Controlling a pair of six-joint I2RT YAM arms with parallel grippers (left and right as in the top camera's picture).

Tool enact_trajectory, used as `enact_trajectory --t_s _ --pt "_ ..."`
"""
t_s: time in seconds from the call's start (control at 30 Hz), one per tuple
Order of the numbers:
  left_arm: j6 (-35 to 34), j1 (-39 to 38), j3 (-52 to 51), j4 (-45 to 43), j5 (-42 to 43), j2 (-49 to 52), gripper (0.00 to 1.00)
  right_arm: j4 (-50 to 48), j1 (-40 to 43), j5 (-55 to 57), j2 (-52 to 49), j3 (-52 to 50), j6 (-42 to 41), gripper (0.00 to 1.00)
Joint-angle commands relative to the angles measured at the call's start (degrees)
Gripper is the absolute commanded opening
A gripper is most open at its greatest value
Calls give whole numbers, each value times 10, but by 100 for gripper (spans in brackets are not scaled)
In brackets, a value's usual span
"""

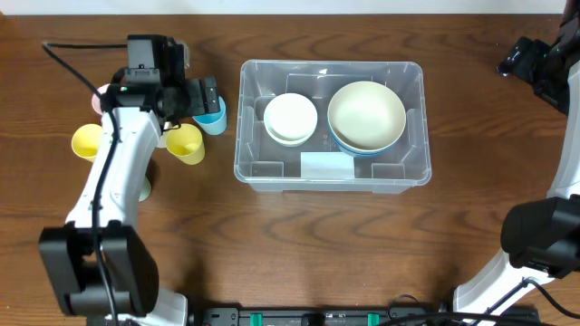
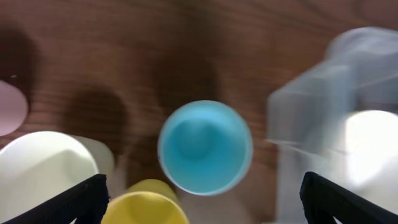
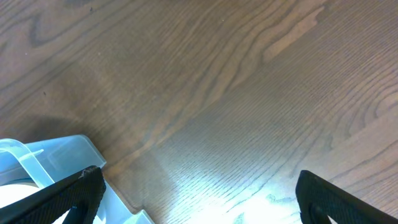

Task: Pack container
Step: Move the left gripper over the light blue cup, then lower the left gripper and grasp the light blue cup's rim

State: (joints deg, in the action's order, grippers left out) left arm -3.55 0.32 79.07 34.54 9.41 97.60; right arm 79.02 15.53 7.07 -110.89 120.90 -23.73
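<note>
My left gripper lowers onto the blue cup's rim (image 1: 200, 119) (image 2: 163, 148) on the side facing the white cup next, as the container's side stands close along its opposite side.
The clear plastic container (image 1: 332, 173) sits mid-table and holds a small white bowl (image 1: 290, 118) and a large cream bowl stacked in a blue one (image 1: 366, 116). A blue cup (image 1: 212, 118) stands upright left of the container; in the left wrist view it (image 2: 205, 147) lies between my fingers' line and the container wall (image 2: 311, 112). My left gripper (image 1: 204, 96) is open above the blue cup (image 2: 202, 205). A yellow cup (image 1: 186, 143) stands close beside it (image 2: 146, 205). My right gripper (image 3: 199, 199) is open over bare wood, with the container corner (image 3: 37, 162) at its left.
Another yellow cup (image 1: 87, 140) and a pink cup (image 1: 105, 94) stand at the far left, partly under my left arm. A white cup (image 2: 43, 168) shows in the left wrist view. The right arm (image 1: 544, 63) is at the far right edge.
</note>
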Motion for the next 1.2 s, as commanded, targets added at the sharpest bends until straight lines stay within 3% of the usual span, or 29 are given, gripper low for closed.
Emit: enact_trajectory --t_s 0.0,0.07,0.37,0.63,0.77,1.17 --pt "7 3 9 0 -42 31 99 1 2 1 -3 0 -9 99" --pt "8 3 9 0 -42 44 100 1 2 1 -3 0 -9 99" --pt "14 3 9 -39 -73 90 84 1 2 1 -3 0 -9 99" --pt "14 3 9 -55 -73 106 51 1 2 1 -3 0 -9 99" --pt "14 3 9 -56 -73 108 40 1 2 1 -3 0 -9 99" --pt "-2 2 -2 -37 -73 108 38 1 2 1 -3 0 -9 99"
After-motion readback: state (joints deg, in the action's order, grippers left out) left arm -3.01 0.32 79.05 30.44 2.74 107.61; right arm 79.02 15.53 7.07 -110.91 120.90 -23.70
